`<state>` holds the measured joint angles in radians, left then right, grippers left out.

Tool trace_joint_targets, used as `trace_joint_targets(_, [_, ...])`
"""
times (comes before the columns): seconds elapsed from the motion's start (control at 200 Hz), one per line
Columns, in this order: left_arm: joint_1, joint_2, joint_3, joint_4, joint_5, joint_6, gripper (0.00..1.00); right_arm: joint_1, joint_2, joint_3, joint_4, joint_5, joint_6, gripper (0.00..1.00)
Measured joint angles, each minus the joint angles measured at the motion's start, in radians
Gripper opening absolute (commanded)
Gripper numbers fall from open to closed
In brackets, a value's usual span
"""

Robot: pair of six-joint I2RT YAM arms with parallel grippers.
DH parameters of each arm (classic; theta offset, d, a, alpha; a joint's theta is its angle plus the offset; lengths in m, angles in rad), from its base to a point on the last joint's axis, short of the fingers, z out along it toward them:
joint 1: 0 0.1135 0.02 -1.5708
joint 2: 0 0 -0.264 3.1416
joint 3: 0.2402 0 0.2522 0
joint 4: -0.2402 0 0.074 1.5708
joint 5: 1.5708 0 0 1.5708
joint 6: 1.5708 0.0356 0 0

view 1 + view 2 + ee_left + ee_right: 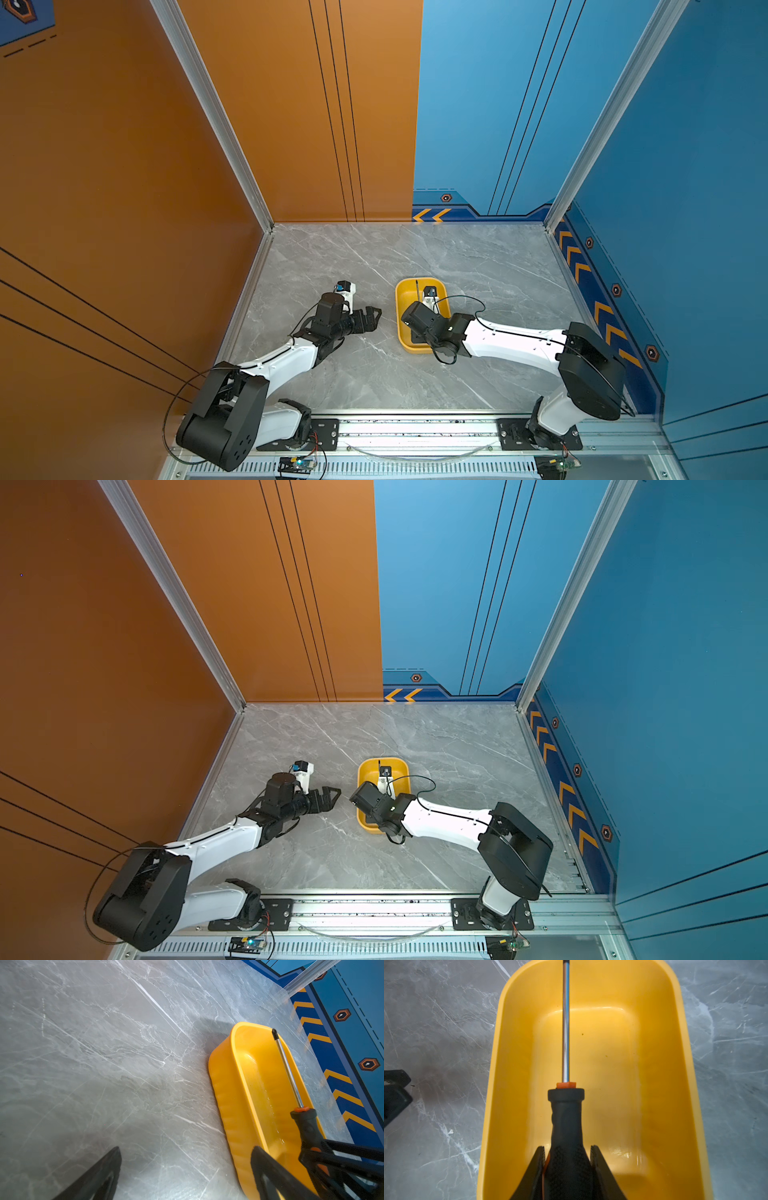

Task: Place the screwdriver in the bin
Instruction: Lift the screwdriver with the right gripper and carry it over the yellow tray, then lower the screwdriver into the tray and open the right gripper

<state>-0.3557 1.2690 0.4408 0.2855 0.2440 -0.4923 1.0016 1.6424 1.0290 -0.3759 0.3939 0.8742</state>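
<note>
My right gripper moves down toward the bin's bottom next and releases the screwdriver's handle there. The screwdriver's stem already runs lengthwise between the bin's long sides.
The yellow bin [400, 320] [360, 800] [228, 1095] [512, 1064] lies mid-table. My right gripper [568, 1148] is shut on the black handle of the screwdriver [566, 1118] and holds it over the bin's inside. The chrome shaft [287, 1070] points along the bin toward its far wall, and the dark tip is near the far rim. In both top views only the thin shaft [417, 289] [379, 766] shows past the right wrist. My left gripper [371, 316] [331, 796] [187, 1150] is open and empty, low over the table just left of the bin.
The grey marble table [353, 374] is bounded by an orange wall [124, 208] on the left, a blue wall [685, 208] at the right and a half-orange, half-blue wall at the back. A metal rail [415, 432] with the arm bases runs along the front edge.
</note>
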Motion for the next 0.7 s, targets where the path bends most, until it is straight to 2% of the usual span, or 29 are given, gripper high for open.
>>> trace_joint_targets(0.591, [-0.002, -0.005, 0.0, -0.007, -0.001, 0.0, 0.98, -0.02, 0.116, 0.01, -0.008, -0.035, 0.025, 0.0])
trace_joint_targets(0.651, [-0.003, -0.005, 0.0, -0.007, -0.001, 0.0, 0.98, -0.023, 0.124, 0.016, -0.008, -0.041, 0.025, 0.06])
trace_joint_targets(0.701, [-0.004, -0.005, 0.0, -0.007, -0.001, 0.0, 0.98, -0.026, 0.132, 0.019, -0.008, -0.049, 0.025, 0.16])
